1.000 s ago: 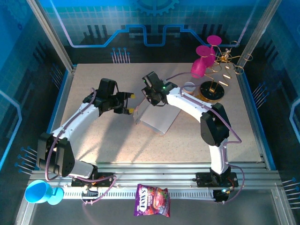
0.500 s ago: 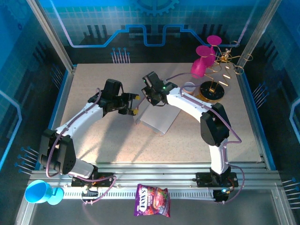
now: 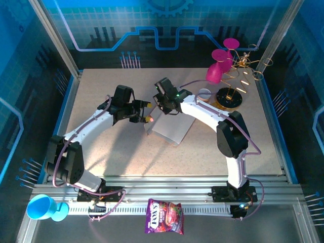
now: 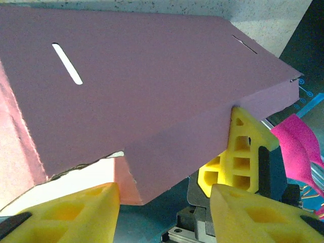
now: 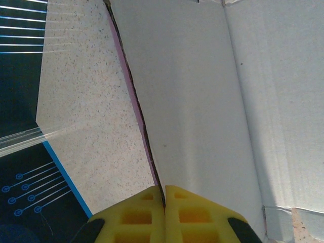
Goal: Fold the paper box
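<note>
The robot's right gripper is over the tabletop, so next it needs to come down and ease toward the gold wire stand, then open its fingers to let go of the lifted edge.
The paper box [image 3: 171, 127] lies mid-table with its whitish inner side up and its far edge lifted. My right gripper [image 3: 161, 108] is shut on that lifted edge; in the right wrist view its fingertips [image 5: 164, 201] pinch the thin wall between the whitish face [image 5: 202, 101] and the pink outer side [image 5: 127, 86]. My left gripper [image 3: 147, 111] stands open at the box's left end. In the left wrist view a pink panel [image 4: 152, 86] with a slot looms above, and a flap corner [image 4: 144, 177] hangs between my left gripper's [image 4: 164, 215] spread fingers, which are not touching it.
Two magenta cups [image 3: 220, 68] hang on a gold wire stand [image 3: 234, 94] at the back right, and one shows in the left wrist view [image 4: 299, 143]. A purple snack bag [image 3: 164, 216] and a blue cup [image 3: 42, 207] lie off the table's near edge.
My left gripper has moved right, up to the box's left end, and its jaws have narrowed a little. The right gripper has kept its hold in place.
</note>
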Motion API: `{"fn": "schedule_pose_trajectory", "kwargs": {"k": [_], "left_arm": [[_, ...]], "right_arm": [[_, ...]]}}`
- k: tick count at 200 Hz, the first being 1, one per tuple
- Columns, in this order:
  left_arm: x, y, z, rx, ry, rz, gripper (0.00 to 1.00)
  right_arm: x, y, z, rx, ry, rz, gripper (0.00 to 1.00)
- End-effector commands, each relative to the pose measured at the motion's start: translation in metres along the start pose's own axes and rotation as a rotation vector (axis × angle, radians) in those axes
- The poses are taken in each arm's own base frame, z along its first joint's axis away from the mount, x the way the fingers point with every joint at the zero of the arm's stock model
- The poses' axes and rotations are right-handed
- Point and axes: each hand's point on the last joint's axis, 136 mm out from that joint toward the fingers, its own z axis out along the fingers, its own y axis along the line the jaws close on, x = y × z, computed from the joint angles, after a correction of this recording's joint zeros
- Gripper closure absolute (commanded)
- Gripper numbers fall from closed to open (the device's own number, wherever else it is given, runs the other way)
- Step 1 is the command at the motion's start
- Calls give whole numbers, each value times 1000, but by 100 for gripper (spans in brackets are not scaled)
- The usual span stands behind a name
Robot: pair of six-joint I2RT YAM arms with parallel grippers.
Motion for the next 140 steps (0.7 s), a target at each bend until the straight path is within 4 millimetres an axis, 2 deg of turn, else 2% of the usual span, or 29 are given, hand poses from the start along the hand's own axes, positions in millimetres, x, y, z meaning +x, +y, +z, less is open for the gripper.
{"fn": "schedule_pose_trajectory", "kwargs": {"k": [1,46,77,124,140], "left_arm": [[-1,0,4,5,-3,6,53],[-6,-1,2,12,-37,22,70],[-10,2,4,9,-45,19,77],[-23,3,4,21,-84,18,100],[-28,3,2,23,-97,11,100]], "right_arm": [[-2,-24,-2,80,30,48,100],[-2,-26,-4,69,35,69,100],[0,-28,-6,67,44,86,100],[3,-33,-9,52,63,135,100],[3,-33,-9,44,64,136,100]]}}
